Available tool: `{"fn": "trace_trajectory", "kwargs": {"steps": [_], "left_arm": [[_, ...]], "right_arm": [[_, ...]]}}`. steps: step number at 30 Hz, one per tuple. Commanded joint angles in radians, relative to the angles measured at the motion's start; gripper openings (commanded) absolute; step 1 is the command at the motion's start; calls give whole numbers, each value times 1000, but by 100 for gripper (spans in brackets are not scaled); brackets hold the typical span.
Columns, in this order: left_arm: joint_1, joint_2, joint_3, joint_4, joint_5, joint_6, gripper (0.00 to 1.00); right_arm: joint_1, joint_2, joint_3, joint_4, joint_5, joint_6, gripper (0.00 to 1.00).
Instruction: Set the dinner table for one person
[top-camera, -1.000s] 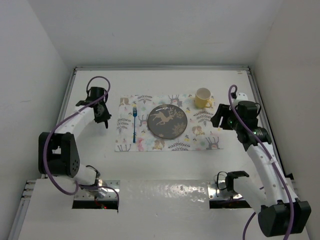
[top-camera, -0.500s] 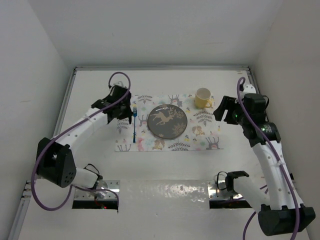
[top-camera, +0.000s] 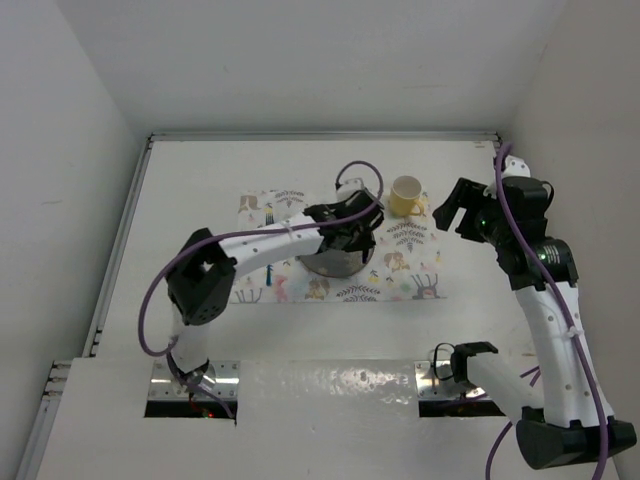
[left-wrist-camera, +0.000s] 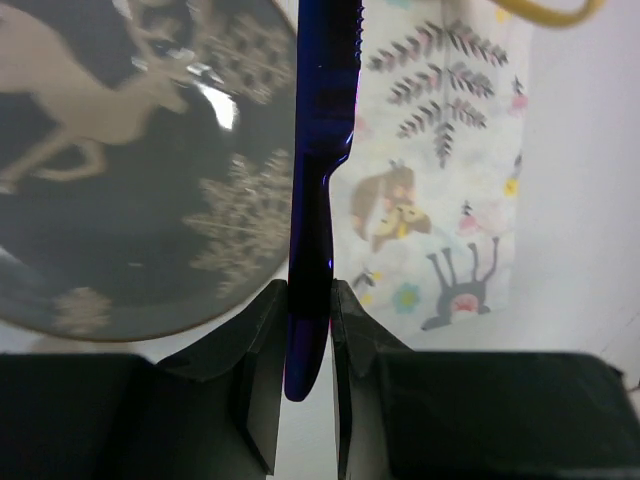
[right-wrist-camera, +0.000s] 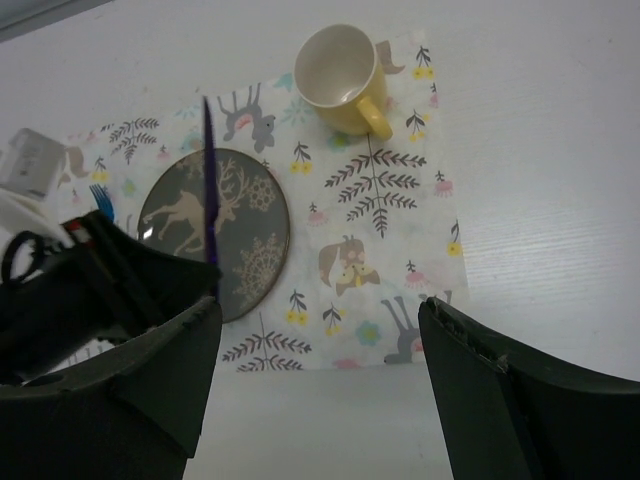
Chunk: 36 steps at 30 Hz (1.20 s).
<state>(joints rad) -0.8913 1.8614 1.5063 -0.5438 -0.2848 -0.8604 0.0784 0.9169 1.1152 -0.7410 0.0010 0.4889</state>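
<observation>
Next, my left gripper shifts off the plate toward the right in the top view, then lowers onto the mat (top-camera: 393, 261) (left-wrist-camera: 392, 208), because the mat there lies empty.
The white dinner table (top-camera: 200, 190) bears a deer-print cloth mat (top-camera: 410, 270). On the mat stand a dark plate with a deer pattern (top-camera: 325, 264) and a yellow mug (top-camera: 405, 195). A blue fork (right-wrist-camera: 98, 197) lies left of the plate. My left gripper (top-camera: 352, 236) hovers over the plate's right side. It is shut on the handle of a dark blue serrated knife (left-wrist-camera: 320, 150), whose blade points toward the mug. In the left wrist view the gripper (left-wrist-camera: 310, 320) sits over the plate (left-wrist-camera: 120, 200) rim. My right gripper (top-camera: 455, 212) is open and empty, raised right of the mug.
The left arm stretches across the mat's left half and hides part of the plate and fork in the top view. Metal rails (top-camera: 320, 135) edge the table, and white walls close three sides. The right wrist view shows the mug (right-wrist-camera: 335, 70), the plate (right-wrist-camera: 250, 230) and the upright knife (right-wrist-camera: 209, 180).
My left arm has swung from the table's left side rightward across the mat to above the plate, carrying the knife. My right gripper has drifted a little right and away.
</observation>
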Motion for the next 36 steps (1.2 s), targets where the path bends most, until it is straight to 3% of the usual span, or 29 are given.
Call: {"fn": "trace_trajectory", "kwargs": {"steps": [1,11,28,36], "left_arm": [[-52,70,89,59,-21,-81,0],[-124,317,238,114,-24,-154,0],[-136,495,328,197,24,-209,0],[-146,506,331,209,32,-227,0]], "right_arm": [[3,-39,-21,-3,16,23,79],[3,-84,-66,-28,36,10,79],[3,-95,-95,-37,33,-12,79],[3,-89,-91,-40,25,-13,79]]}}
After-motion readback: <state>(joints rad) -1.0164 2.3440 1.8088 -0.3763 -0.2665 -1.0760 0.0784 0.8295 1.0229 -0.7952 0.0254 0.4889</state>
